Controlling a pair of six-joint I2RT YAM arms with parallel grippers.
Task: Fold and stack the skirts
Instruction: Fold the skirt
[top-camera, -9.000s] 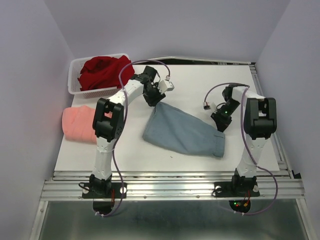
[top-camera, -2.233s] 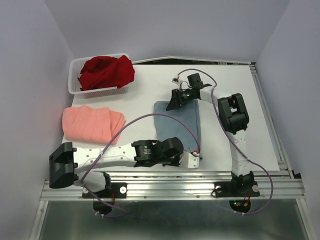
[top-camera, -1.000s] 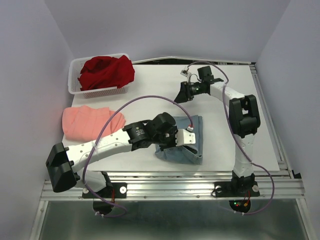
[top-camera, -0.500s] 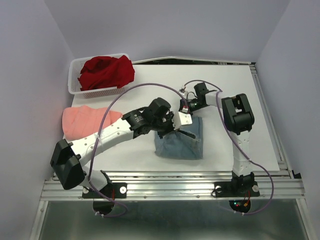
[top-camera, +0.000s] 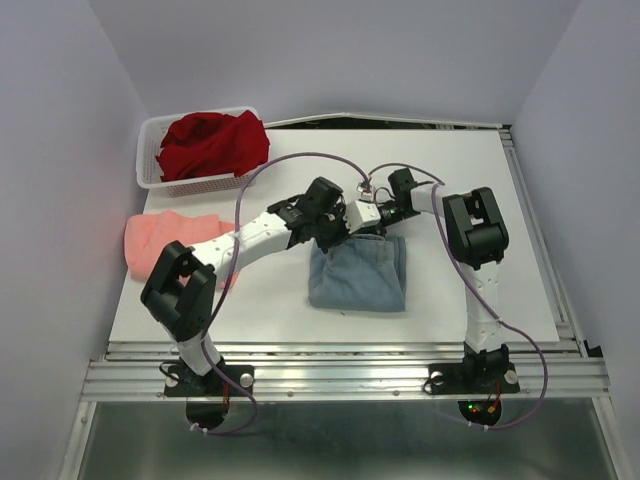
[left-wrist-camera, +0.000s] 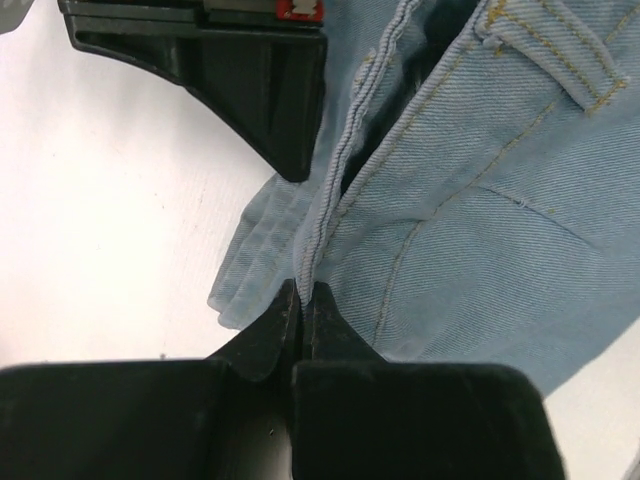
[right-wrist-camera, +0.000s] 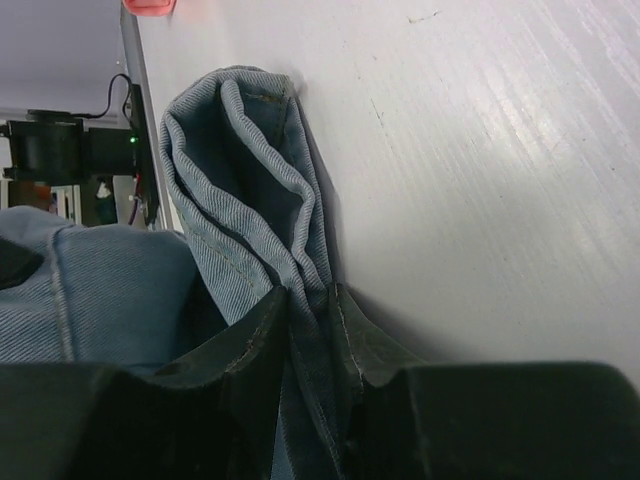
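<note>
The skirt's under layer (top-camera: 316, 253) (left-wrist-camera: 248, 268) still sticks out beyond the seamed edge, so my left gripper will move outward and down and let go of the seamed edge over that layer.
The dusty blue-grey skirt (top-camera: 358, 276) lies folded at the table's middle. My left gripper (top-camera: 350, 224) is at its far edge, shut on a seamed edge of the blue-grey skirt (left-wrist-camera: 470, 200), as the left wrist view's own gripper (left-wrist-camera: 303, 292) shows. Right beside it my right gripper (top-camera: 384, 214) is shut on bunched folds of the same skirt (right-wrist-camera: 245, 170), pinched between its fingertips (right-wrist-camera: 312, 292). The salmon-pink skirt (top-camera: 150, 246) lies folded at the left edge. The dark red skirt (top-camera: 212, 140) is heaped in the basket.
The white mesh basket (top-camera: 150, 176) stands at the far left corner. Both arms cross over the table's middle, with their cables looping above. A metal rail (top-camera: 340, 372) runs along the near edge. Bare white table (top-camera: 470, 190) shows to the right.
My left gripper has carried the skirt's near edge away from me, to the far edge, doubling the cloth. My right gripper came down beside it and closed on the skirt.
</note>
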